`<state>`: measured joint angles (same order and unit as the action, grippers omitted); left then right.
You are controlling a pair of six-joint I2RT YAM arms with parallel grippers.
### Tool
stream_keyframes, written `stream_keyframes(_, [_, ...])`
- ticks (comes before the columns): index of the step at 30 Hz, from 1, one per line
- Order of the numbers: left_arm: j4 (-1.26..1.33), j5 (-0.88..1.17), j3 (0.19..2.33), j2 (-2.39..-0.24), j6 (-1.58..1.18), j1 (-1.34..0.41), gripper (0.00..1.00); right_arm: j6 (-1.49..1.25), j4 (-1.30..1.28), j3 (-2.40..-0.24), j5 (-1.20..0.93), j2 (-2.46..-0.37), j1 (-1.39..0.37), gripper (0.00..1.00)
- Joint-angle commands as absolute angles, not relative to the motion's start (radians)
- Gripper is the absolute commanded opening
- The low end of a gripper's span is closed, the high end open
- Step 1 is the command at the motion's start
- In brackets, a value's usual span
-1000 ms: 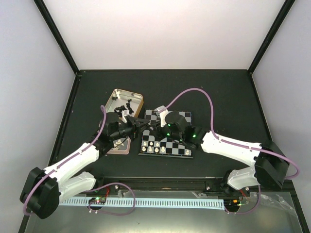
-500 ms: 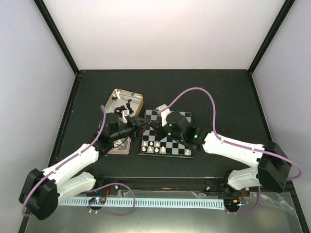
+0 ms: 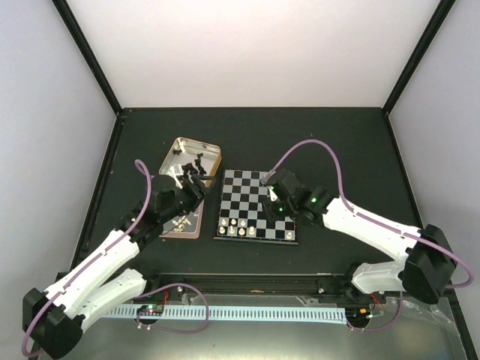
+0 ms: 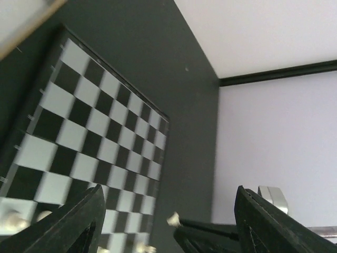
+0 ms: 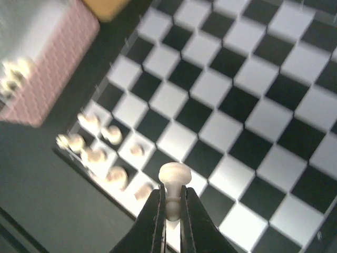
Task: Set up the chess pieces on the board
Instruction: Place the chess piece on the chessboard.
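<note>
Next, my right gripper comes down onto the dark square beside the inner row's end pawn, shifting left in the top view, since that square is empty.
The board lies flat in the middle of the table, with several cream-white chess pieces on its near-left squares. My right gripper hangs above those near rows, shut on the stem of a cream-white piece with a rounded head. In the top view the right gripper is over the board's right half. My left gripper is off the board's left edge, above the tins. Its fingers stand wide apart with nothing between them. The board fills most of the right wrist view.
An open metal tin with black pieces stands at the back left of the board. A pink tin with white pieces lies in front of it, also seen as the pink tin. Black frame rails edge the table.
Both grippers met over the board's far-left part. The left one has opened and drawn back left over the tins. The right one has shut on the white piece and carried it nearer and rightward.
</note>
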<state>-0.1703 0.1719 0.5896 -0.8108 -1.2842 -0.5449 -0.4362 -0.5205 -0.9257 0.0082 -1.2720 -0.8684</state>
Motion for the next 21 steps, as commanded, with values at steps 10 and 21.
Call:
stream_keyframes(10, [-0.33,-0.08,0.676,-0.749,-0.822,-0.546,0.72,-0.384,-0.821,-1.089,-0.086,-1.538,-0.865,0.02])
stream_keyframes(21, [-0.347,-0.088,0.672,-0.746,-0.755,-0.546,0.74,-0.373,-0.866,-1.229,-0.144,-1.726,-0.872,0.03])
